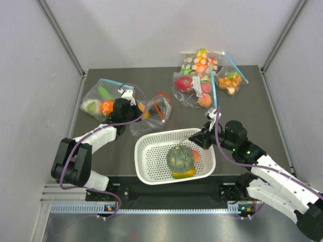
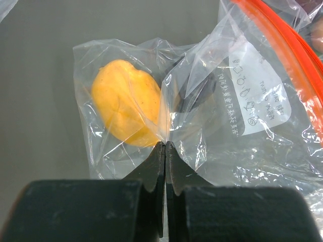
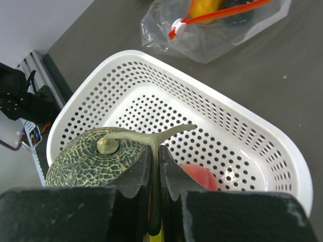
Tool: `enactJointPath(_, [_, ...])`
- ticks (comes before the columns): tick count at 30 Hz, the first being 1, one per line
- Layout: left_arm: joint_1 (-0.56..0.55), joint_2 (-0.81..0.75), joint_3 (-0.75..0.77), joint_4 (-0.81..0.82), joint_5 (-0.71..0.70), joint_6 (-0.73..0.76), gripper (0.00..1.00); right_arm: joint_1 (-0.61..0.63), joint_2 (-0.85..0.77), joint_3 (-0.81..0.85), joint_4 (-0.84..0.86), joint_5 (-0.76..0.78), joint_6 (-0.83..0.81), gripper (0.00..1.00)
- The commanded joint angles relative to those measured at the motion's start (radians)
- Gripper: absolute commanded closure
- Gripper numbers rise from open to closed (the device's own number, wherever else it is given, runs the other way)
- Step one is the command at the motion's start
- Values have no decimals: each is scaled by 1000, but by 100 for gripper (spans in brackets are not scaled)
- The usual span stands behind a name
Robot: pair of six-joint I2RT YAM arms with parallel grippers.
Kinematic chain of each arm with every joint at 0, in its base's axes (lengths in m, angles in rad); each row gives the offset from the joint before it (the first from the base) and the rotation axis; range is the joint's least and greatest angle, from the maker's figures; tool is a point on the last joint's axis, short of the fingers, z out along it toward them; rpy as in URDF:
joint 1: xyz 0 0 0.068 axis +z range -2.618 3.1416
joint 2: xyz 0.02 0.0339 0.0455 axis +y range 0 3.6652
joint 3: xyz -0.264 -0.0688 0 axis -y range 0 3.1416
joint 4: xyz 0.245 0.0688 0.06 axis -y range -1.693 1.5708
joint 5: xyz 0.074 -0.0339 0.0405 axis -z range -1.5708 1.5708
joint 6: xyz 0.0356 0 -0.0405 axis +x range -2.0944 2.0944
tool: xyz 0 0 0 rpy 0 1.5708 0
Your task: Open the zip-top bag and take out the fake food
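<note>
The melon (image 1: 180, 159) overlaps the yellow piece and bare basket bottom shows toward the bag, so next my right gripper lowers slightly outward that way and releases the melon's stem.
The zip-top bag (image 1: 157, 112) with its red-orange zip strip (image 2: 282, 35) lies behind the white basket (image 1: 151, 137). My left gripper (image 1: 136, 109) is shut on a fold of the bag's clear plastic (image 2: 237, 101), pinched at my fingertips. A yellow-orange piece (image 2: 128, 103) and a small dark piece (image 2: 191, 96) are still inside. My right gripper (image 3: 155, 148) is shut on the pale stem (image 3: 151, 136) of the dark green melon (image 3: 86, 156), over the basket (image 3: 242, 111). The melon (image 1: 180, 159) hangs by its stem above the basket's floor; the peach (image 3: 199, 176) and a yellow piece (image 1: 182, 174) lie partly under it.
Clear bags with blue zip strips hold other toy food: one at the far left (image 1: 101, 98), two at the back right (image 1: 194, 88) (image 1: 232, 80), and a dotted bag (image 1: 201, 61) behind them. Grey walls close both sides.
</note>
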Motion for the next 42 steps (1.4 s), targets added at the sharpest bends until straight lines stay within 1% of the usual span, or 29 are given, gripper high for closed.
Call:
enactJointPath(1, [6,3,19,24,14,-3,100,62,52,32,139,29,8,100])
enactJointPath(6, [6,-1,14,19,11,0,100,85,107,29,176,92,18,100])
enactJointPath(8, [6,-7,13,18,8,4,100,86,115,27,165,132,15,100])
enactJointPath(12, [8,-15,8,18,16,6,100,85,122,29,144,161,9,98])
enactJointPath(13, [6,-18,7,21,19,7,100,85,122,29,136,164,3,90])
enactJointPath(15, [6,-20,2,32,35,10,100,85,122,38,104,170,-8,68])
enactJointPath(16, [8,-23,1,36,40,13,100,83,122,43,84,175,-18,49])
enactJointPath(19, [6,-20,-7,45,54,21,100,85,113,69,67,185,-43,30])
enactJointPath(22, [6,-21,-12,55,66,26,100,85,112,121,24,210,-64,21])
enactJointPath(27, [6,-26,-16,62,83,33,100,82,145,208,22,259,-115,17])
enactJointPath(30, [6,-27,-21,64,91,38,100,66,220,297,32,283,-137,15])
enactJointPath(31, [6,-26,-22,64,95,40,100,44,245,346,42,270,-141,15])
enactJointPath(33, [8,-24,-27,67,105,43,100,19,329,389,56,239,-141,15])
enactJointPath(34, [6,-23,-28,68,108,44,100,-7,361,430,112,196,-143,15])
enactJointPath(36, [8,-23,-33,72,114,47,100,-27,470,478,144,156,-144,16])
enactJointPath(37, [8,-21,-35,73,114,49,100,-38,510,530,166,132,-150,18])
enactJointPath(38, [6,-23,-36,72,115,50,100,-42,594,558,173,119,-152,19])
enactJointPath(39, [6,-24,-36,70,118,53,100,-44,636,586,177,106,-155,23])
enactJointPath(40, [6,-24,-38,68,117,55,100,-50,718,641,182,81,-157,25])
enactJointPath(42, [6,-29,-41,67,112,59,100,-53,798,690,180,66,-158,27])
